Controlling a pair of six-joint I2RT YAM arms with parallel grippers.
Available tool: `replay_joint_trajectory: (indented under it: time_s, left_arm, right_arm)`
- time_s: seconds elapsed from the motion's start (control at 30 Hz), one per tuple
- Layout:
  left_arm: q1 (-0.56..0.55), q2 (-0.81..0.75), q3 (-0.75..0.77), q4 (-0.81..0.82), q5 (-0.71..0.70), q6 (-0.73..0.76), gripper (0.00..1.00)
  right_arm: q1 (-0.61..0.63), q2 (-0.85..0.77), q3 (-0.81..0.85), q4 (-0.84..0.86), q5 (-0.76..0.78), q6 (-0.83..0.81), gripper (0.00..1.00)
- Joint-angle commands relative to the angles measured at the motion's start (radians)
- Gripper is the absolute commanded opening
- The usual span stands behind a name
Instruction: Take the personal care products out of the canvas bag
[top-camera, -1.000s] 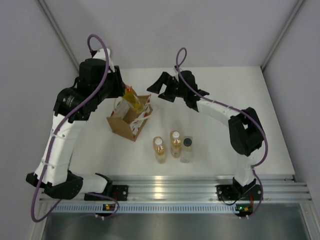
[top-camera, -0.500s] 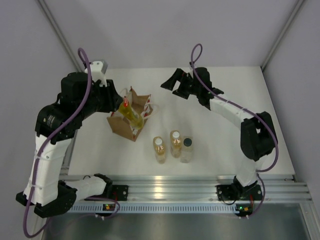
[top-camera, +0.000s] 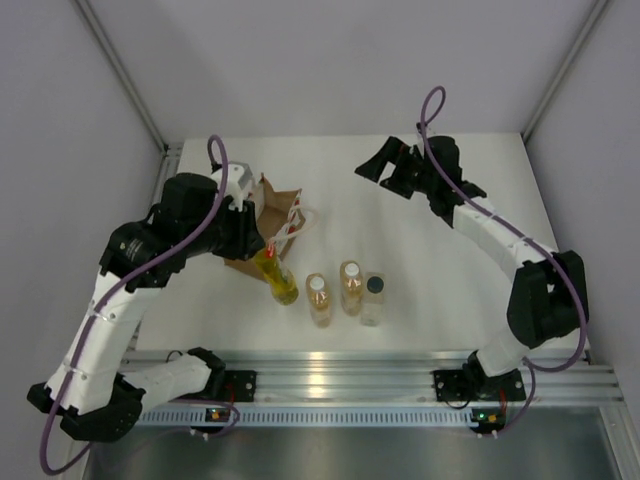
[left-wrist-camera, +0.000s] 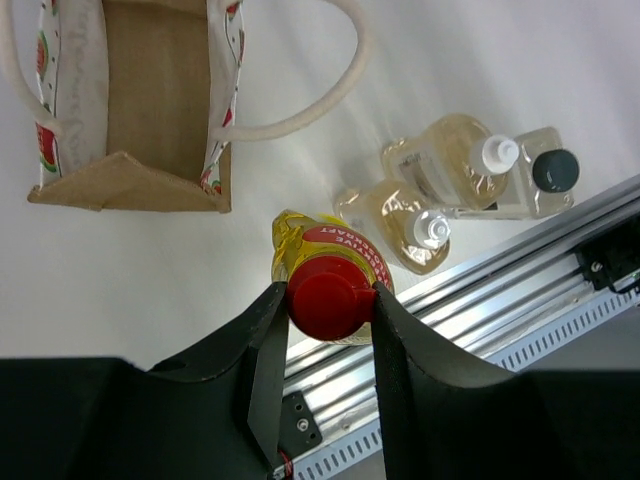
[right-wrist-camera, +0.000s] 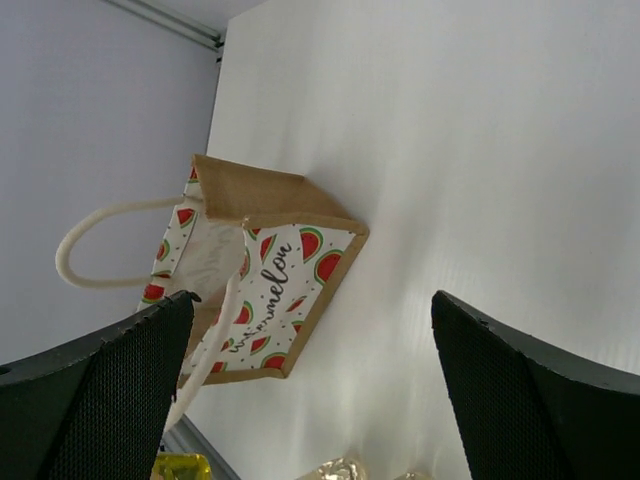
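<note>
Next, the robot's left gripper will lower the yellow-amber bottle and move it back toward the amber bottle at the end of the row.
My left gripper (top-camera: 265, 250) is shut on the red cap of the yellow-amber bottle (top-camera: 279, 280), holding it at a slant just left of the row of bottles; the bottle (left-wrist-camera: 330, 290) shows between my fingers in the left wrist view. Two amber bottles with white caps (top-camera: 319, 298) (top-camera: 351, 287) and the clear bottle with a dark cap (top-camera: 374, 297) stand together on the table. The tan canvas bag (top-camera: 280, 215) stands behind the held bottle, its inside (left-wrist-camera: 155, 80) showing no bottle. My right gripper (top-camera: 385, 170) is open and empty, raised at the back right, looking at the bag (right-wrist-camera: 270, 270).
An aluminium rail (top-camera: 400, 375) runs along the near edge of the white table (top-camera: 450, 300). Grey walls close in the left, right and back sides.
My left gripper has carried the red-capped bottle out of the bag and down to the left of the amber bottles. My right gripper has moved back and to the right.
</note>
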Motion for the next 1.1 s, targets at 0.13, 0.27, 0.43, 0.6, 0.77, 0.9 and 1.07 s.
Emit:
replay_joint_trajectory:
  time_s: [0.13, 0.27, 0.43, 0.6, 0.77, 0.9, 1.07]
  left_arm:
    - [-0.040, -0.036, -0.120, 0.119, -0.101, -0.026, 0.00]
    - [-0.052, -0.049, -0.225, 0.168, -0.131, -0.060, 0.00]
    - [-0.078, -0.105, -0.331, 0.247, -0.141, -0.109, 0.00]
    - [-0.146, -0.147, -0.423, 0.274, -0.200, -0.143, 0.00]
    - [-0.292, -0.185, -0.496, 0.280, -0.377, -0.187, 0.00]
    - [-0.367, -0.159, -0.517, 0.280, -0.447, -0.219, 0.00]
    - [-0.440, -0.145, -0.532, 0.286, -0.489, -0.232, 0.00]
  right_arm:
    - [-0.040, -0.132, -0.071, -0.050, -0.019, -0.079, 1.00]
    - [-0.049, -0.201, -0.107, -0.050, -0.079, -0.122, 1.00]
    - [-0.051, -0.324, -0.132, -0.122, -0.062, -0.199, 1.00]
    - [-0.049, -0.462, -0.173, -0.172, -0.060, -0.249, 0.99]
    - [-0.050, -0.565, -0.186, -0.240, -0.059, -0.291, 1.00]
    - [-0.049, -0.631, -0.175, -0.294, -0.042, -0.318, 1.00]
    - [-0.050, -0.686, -0.173, -0.340, -0.020, -0.344, 0.99]
